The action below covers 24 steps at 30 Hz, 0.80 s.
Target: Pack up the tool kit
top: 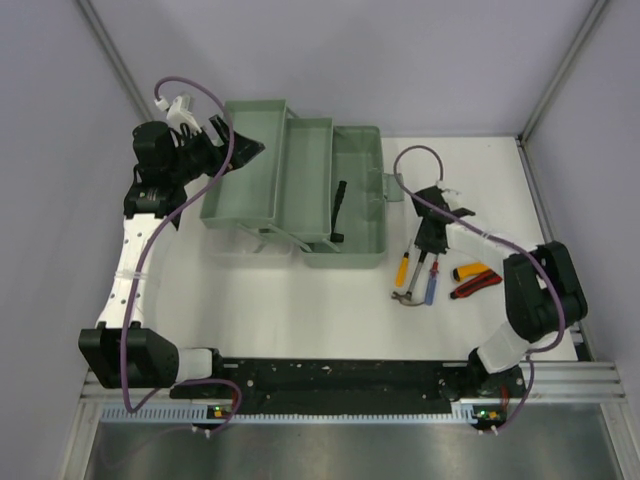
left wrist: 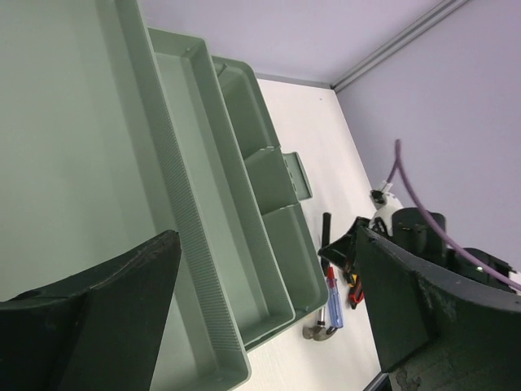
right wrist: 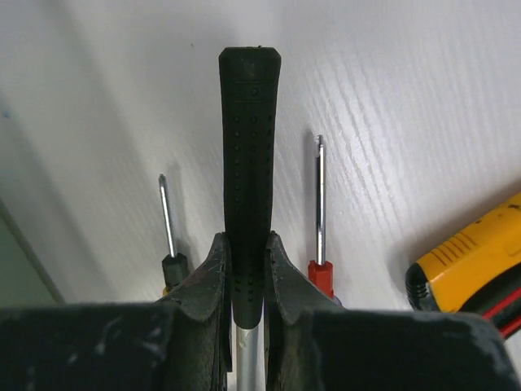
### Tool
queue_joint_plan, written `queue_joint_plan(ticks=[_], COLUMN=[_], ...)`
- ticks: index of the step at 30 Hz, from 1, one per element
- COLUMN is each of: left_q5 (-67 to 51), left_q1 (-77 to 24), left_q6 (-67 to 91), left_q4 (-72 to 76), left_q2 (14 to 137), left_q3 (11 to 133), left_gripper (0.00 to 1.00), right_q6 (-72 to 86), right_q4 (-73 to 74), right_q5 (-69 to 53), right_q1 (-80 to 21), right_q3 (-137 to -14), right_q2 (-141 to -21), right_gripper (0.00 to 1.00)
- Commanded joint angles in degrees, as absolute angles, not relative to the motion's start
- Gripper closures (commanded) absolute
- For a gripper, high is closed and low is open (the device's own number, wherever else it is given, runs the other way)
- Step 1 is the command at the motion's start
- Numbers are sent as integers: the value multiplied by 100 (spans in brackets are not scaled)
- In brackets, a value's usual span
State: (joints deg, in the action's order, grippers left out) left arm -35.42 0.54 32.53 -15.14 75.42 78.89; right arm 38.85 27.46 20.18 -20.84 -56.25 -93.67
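The right gripper lifts the hammer across next, outward and left in the top view, then lowers and releases it on the bare bottom of the toolbox beside the black item (top: 360,205).
The green toolbox (top: 300,180) stands open at the back left, its trays fanned out; it fills the left wrist view (left wrist: 203,212). My left gripper (top: 240,150) hovers over its left part, open and empty (left wrist: 269,318). My right gripper (top: 432,232) is shut on the black handle of the hammer (right wrist: 249,147). The hammer's head (top: 407,296) points toward the near side, low at the table. A yellow-handled screwdriver (top: 402,268) lies to its left and a blue-handled screwdriver (top: 431,282) to its right. Their shafts flank the handle in the right wrist view.
A red, yellow and black tool (top: 475,280) lies right of the screwdrivers, its yellow end in the right wrist view (right wrist: 472,261). A black elongated item (top: 338,212) lies in the toolbox's right section. Grey walls enclose the white table (top: 300,310).
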Motion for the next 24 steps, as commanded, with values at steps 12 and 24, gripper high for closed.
queue_joint_plan(ticks=[12, 24], left_q5=[-3419, -3428], left_q1=[35, 26], left_q6=[3094, 3217], left_q4=[-1485, -1450], left_q2=[7374, 7348], left_q3=[8121, 8095], left_gripper=[9, 9], right_q6=[2225, 1951], right_q4=[2444, 1451], right_q5=[2645, 2241], right_q1=[-2259, -2899], right_q3=[-7276, -7971], right_q2=[-7357, -7777], right_gripper=[100, 100])
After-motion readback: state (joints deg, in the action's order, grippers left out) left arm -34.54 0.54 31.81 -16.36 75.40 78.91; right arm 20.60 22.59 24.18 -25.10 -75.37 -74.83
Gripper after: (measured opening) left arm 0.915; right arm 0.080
